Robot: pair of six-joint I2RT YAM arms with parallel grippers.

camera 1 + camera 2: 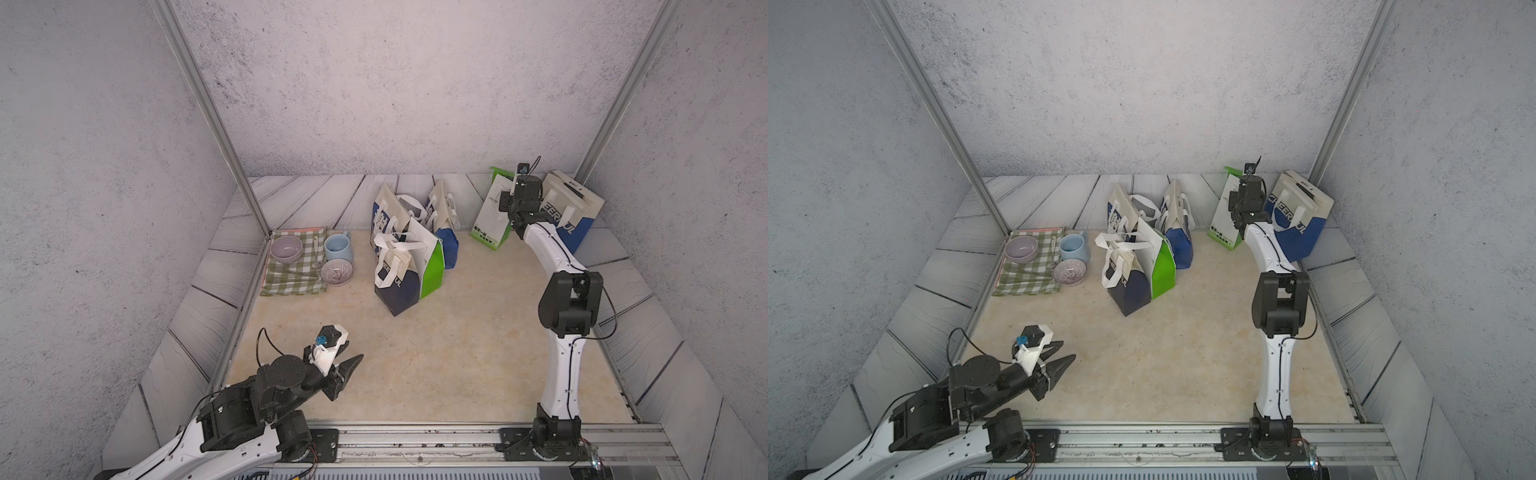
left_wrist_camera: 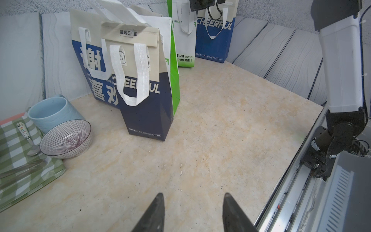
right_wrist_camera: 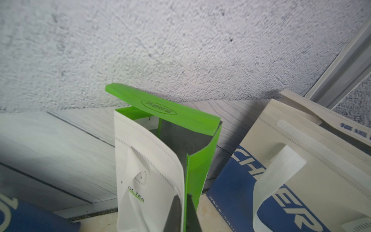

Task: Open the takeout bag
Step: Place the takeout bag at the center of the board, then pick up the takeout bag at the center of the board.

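Note:
The green flap (image 3: 160,108) is already lifted, so next I should open the fingers of my right gripper and let go of the bag's front corner edge (image 3: 184,191) there between them.
The takeout bag (image 3: 150,160) is white in front with green sides. It stands at the back right in both top views (image 1: 488,216) (image 1: 1223,216). Its green flap (image 3: 160,108) is lifted, and the mouth shows a silver lining. My right gripper (image 3: 183,195) is shut on the bag's front corner edge, where the white panel meets the green side. In the top views the wrist hides those fingers. My left gripper (image 1: 353,352) (image 1: 1068,350) (image 2: 193,193) hovers open and empty over the front left of the table, far from every bag.
A blue and beige bag (image 1: 575,216) leans just right of the held bag. A cluster of bags (image 1: 409,266) stands mid-table. A checked cloth (image 1: 291,270) at the left holds a purple bowl (image 1: 286,248), with a blue mug (image 1: 337,247) and a striped bowl (image 1: 336,272) beside it.

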